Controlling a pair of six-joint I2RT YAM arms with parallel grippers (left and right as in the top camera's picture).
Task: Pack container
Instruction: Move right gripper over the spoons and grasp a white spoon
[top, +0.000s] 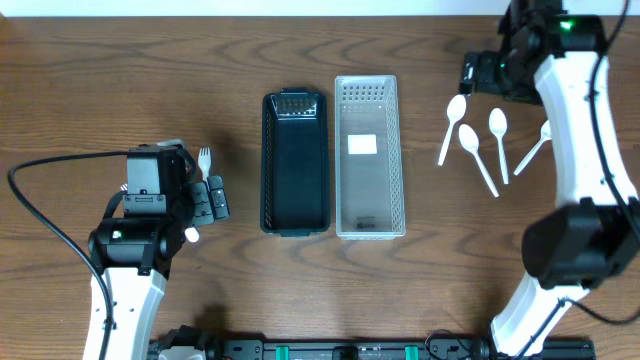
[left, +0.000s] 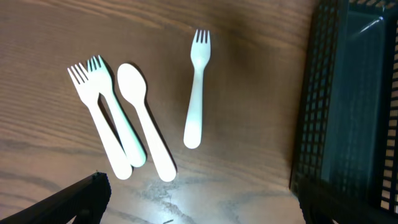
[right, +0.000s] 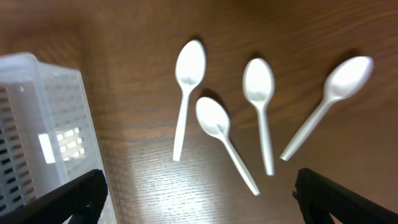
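I will next lower and turn my right gripper so its open fingers go on both sides of the nearest white spoon's handle just behind its bowl (top: 478, 158) (right: 227, 144), because the handle lies slanted below my open fingers.
A black mesh container (top: 295, 165) and a clear white container (top: 368, 157) stand side by side at the table's middle, both empty apart from a label in the clear one. Several white spoons (top: 478, 155) lie to their right; they also show in the right wrist view (right: 217, 130). My right gripper (top: 472, 75) (right: 199, 196) is open and empty above them. Two overlapping forks (left: 102, 115), a spoon (left: 143, 121) and a single fork (left: 196, 93) lie left of the black container (left: 348, 106). My left gripper (top: 212, 198) (left: 199, 199) is open and empty over them.
In the overhead view only one fork (top: 204, 158) shows beside the left arm; the other left-side cutlery is hidden under it. The clear container's corner (right: 37, 124) is well to the left of my right gripper. Bare wood lies around.
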